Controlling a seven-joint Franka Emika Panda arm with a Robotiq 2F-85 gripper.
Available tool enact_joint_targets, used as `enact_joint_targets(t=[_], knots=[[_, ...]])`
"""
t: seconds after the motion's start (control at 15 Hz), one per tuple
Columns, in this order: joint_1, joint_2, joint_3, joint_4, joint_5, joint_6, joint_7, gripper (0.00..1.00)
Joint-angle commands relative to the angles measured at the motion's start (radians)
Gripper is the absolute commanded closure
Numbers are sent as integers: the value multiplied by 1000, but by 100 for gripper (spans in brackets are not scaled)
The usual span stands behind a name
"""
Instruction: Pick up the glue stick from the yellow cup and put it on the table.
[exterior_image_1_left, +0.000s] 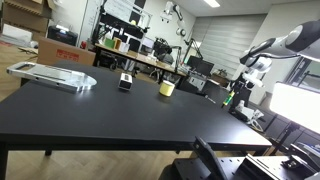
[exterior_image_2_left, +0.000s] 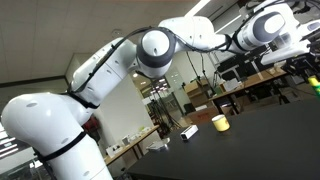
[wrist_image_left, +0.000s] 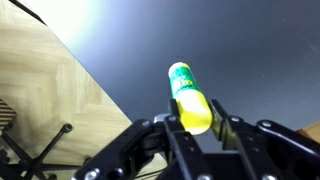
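Observation:
My gripper will lower the glue stick until its lower end meets the dark table, then let go, as the bare tabletop is just below my gripper.
In the wrist view my gripper (wrist_image_left: 198, 122) is shut on the glue stick (wrist_image_left: 188, 92), a yellow tube with a green and white label. It is held over the dark table (wrist_image_left: 250, 50), near the table's edge. The yellow cup (exterior_image_1_left: 167, 88) stands on the black table and also shows in an exterior view (exterior_image_2_left: 220, 123). The arm (exterior_image_1_left: 285, 42) reaches in from the upper right, and the gripper (exterior_image_1_left: 248, 72) hangs off to the right of the cup, apart from it. At the right edge of an exterior view the gripper (exterior_image_2_left: 312, 82) is partly cut off.
A silver metal plate (exterior_image_1_left: 55, 75) lies at the table's far left. A small black box (exterior_image_1_left: 125, 82) stands left of the cup and also shows in an exterior view (exterior_image_2_left: 187, 131). Wooden floor (wrist_image_left: 50, 90) lies beyond the table edge. Lab benches stand behind.

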Motion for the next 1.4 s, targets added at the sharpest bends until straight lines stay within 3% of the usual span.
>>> enact_joint_targets(t=[0.0, 0.8, 0.87, 1.0, 1.33], knots=[[23, 21, -48, -27, -22, 49, 91, 91], [13, 79, -67, -22, -8, 4, 115, 91], [13, 79, -65, -22, -6, 2, 116, 41], [11, 80, -60, -22, -3, 3, 118, 36], [15, -12, -57, -66, 1, -2, 105, 2]])
